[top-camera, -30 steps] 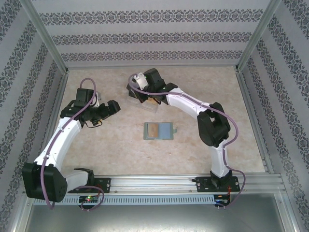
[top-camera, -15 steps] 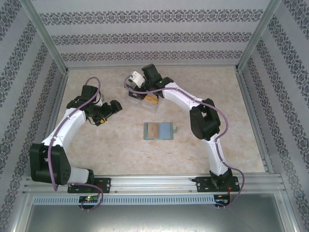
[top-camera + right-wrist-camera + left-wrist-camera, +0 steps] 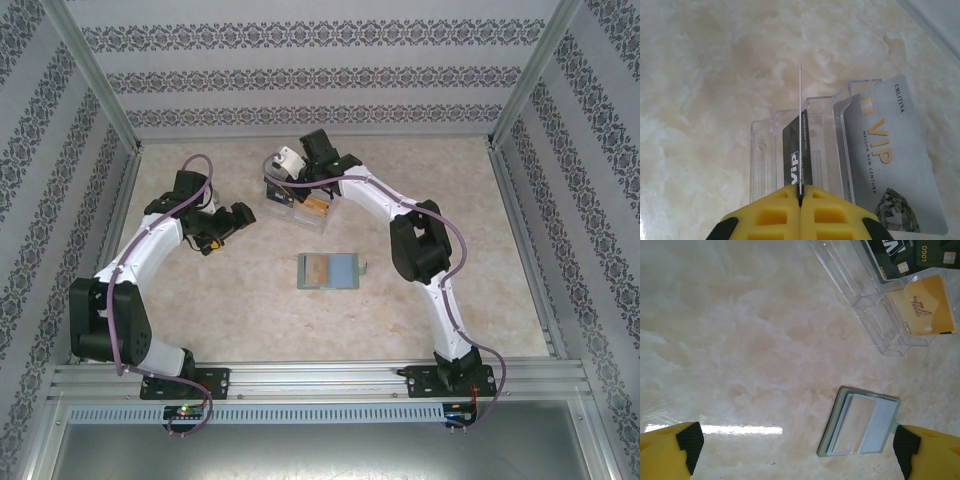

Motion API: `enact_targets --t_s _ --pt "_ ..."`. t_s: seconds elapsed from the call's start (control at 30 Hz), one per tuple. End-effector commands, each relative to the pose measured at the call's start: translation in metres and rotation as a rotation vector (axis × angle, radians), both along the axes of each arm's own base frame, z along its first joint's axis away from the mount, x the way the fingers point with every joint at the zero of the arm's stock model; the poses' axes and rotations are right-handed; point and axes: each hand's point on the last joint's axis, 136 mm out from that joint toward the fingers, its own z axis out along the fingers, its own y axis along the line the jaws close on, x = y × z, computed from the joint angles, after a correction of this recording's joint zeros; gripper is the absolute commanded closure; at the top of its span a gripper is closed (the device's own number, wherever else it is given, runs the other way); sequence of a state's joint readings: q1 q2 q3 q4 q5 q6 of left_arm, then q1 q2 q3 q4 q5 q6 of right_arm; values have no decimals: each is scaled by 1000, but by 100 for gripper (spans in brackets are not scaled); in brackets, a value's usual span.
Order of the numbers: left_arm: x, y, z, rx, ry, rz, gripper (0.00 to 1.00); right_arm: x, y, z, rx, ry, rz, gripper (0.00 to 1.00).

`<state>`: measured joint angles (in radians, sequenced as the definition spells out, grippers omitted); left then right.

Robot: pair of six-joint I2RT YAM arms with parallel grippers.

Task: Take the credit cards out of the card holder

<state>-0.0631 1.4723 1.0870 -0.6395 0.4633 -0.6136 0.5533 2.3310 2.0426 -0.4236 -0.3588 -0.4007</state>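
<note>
The black VIP card's slot of the clear box [image 3: 790, 150] is below, so my right gripper will next bring the edge-on credit card down into that slot and then let go of it.
The card holder [image 3: 330, 270] lies open and flat at the table's middle, pale grey-green, with a brownish card [image 3: 316, 270] on its left panel. In the left wrist view the card holder [image 3: 860, 427] shows pale cards stacked in it. My right gripper [image 3: 800, 192] is shut on a thin credit card [image 3: 800, 125] seen edge-on, held above the clear box [image 3: 790, 150]. From above, the right gripper [image 3: 293, 190] hangs over that box. My left gripper [image 3: 238, 217] stands open to the left of the box, with nothing between its fingers [image 3: 682, 450].
The clear compartment box [image 3: 297, 205] at the back middle holds a black VIP card [image 3: 792, 160], a grey VIP card [image 3: 885, 155] and a gold card [image 3: 927, 307]. Metal frame rails bound the table on all sides, with patterned walls at the back, left and right.
The left arm has swung its elbow in and its gripper has shifted slightly toward the back. The right gripper has moved a little toward the back over the clear box, still holding the card.
</note>
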Motion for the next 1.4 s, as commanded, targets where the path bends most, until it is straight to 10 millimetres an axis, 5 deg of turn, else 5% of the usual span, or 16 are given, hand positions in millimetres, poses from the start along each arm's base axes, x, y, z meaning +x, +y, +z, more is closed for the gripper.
enact_targets --t_s 0.0,0.33,0.93,1.07,1.37 --pt "10 2 12 -11 -40 -1 1 -4 4 -5 -1 20 42 100" --pt "7 3 29 -5 -81 -12 0 1 4 -14 -66 -22 21 98" --pt "6 6 21 6 -64 -7 0 -4 4 -22 -133 -22 17 96" --pt "8 5 20 -3 -63 -8 0 -4 3 -24 -151 -28 12 88" --pt "10 1 21 -28 -65 -17 0 -11 9 29 -53 -26 -47 74"
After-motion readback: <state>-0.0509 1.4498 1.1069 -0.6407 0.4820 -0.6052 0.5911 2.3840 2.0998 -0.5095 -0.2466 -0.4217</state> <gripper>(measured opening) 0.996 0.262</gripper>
